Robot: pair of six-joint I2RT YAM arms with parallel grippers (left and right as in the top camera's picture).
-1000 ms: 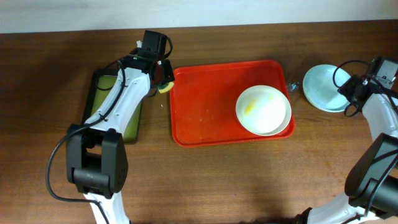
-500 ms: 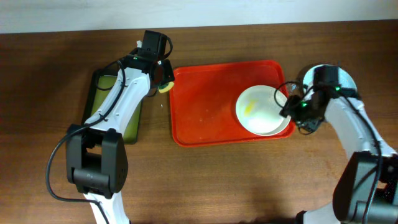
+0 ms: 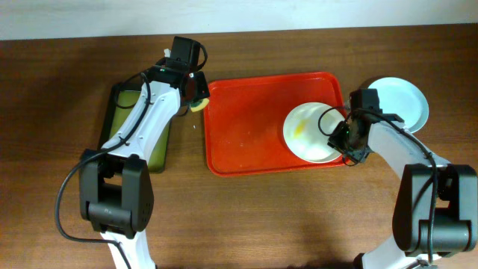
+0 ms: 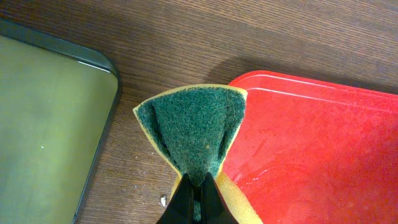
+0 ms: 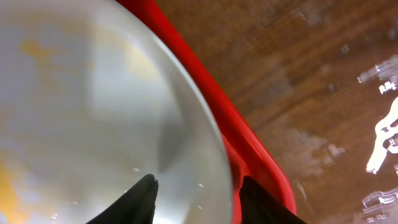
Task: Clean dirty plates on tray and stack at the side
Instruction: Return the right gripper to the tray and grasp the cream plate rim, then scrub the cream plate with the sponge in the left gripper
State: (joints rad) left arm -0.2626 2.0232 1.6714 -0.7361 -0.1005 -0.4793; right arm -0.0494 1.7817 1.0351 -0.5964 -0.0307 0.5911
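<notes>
The cream plate is smeared, so my left gripper will wipe across it next. Bare space shows on the dark tray's olive-green inside, so my left gripper will then go down over it and release the sponge (image 4: 193, 130).
The red tray (image 3: 246, 142) lies mid-table. A cream-white plate (image 3: 310, 138) with a yellow smear sits at its right end. A pale blue-green plate (image 3: 403, 101) lies on the table to the right of the tray; I cannot tell if another lies under it. My right gripper (image 3: 340, 139) is open, its fingers (image 5: 199, 193) on either side of the cream plate's (image 5: 81, 112) right rim, next to the tray's edge (image 5: 249, 155). My left gripper (image 3: 196, 96) is shut (image 4: 198, 196) on a green-and-yellow sponge (image 4: 193, 130) over the tray's far left corner (image 4: 323, 155).
A dark tray with an olive-green inside (image 3: 138, 127) lies left of the red tray; it also shows in the left wrist view (image 4: 43, 124). Small shiny scraps (image 5: 384, 134) lie on the wood right of the red tray.
My right arm swung left from the pale blue-green plate to the cream plate's right rim on the tray. The left arm and sponge have not moved.
</notes>
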